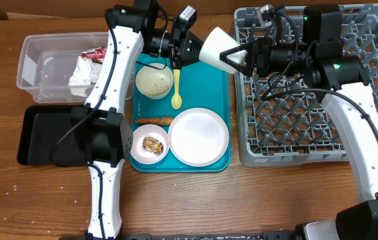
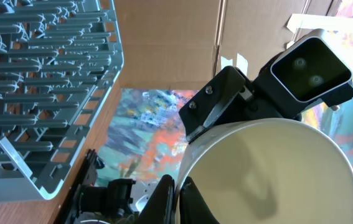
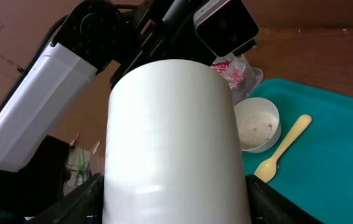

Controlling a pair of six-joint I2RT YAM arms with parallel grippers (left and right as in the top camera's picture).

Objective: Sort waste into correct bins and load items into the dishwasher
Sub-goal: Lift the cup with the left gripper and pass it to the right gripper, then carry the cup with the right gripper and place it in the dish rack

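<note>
The robot's right gripper will next swing back over the grey dish rack, tilt down and lower the cup (image 1: 219, 48) into its near corner (image 1: 283, 140), then let the cup go, because that spot is empty.
A white cup (image 1: 219, 48) hangs on its side in the air between both grippers, above the gap between the teal tray (image 1: 223, 163) and the grey dish rack (image 1: 309, 133). My left gripper (image 1: 187, 50) pinches the cup's rim, one finger inside and one outside, as the left wrist view shows (image 2: 177, 200) on the cup (image 2: 269, 174). My right gripper (image 1: 245, 57) grips the cup's base end. In the right wrist view its fingers (image 3: 173, 208) press both sides of the cup (image 3: 170, 137).
On the tray lie a dirty bowl (image 1: 154, 81), a yellow spoon (image 1: 177, 90), a white plate (image 1: 199, 136), a small bowl with food scraps (image 1: 151, 144) and an orange stick (image 1: 153, 121). A clear bin (image 1: 39, 50) holds a wrapper (image 1: 95, 55). A black bin (image 1: 42, 133) sits below it.
</note>
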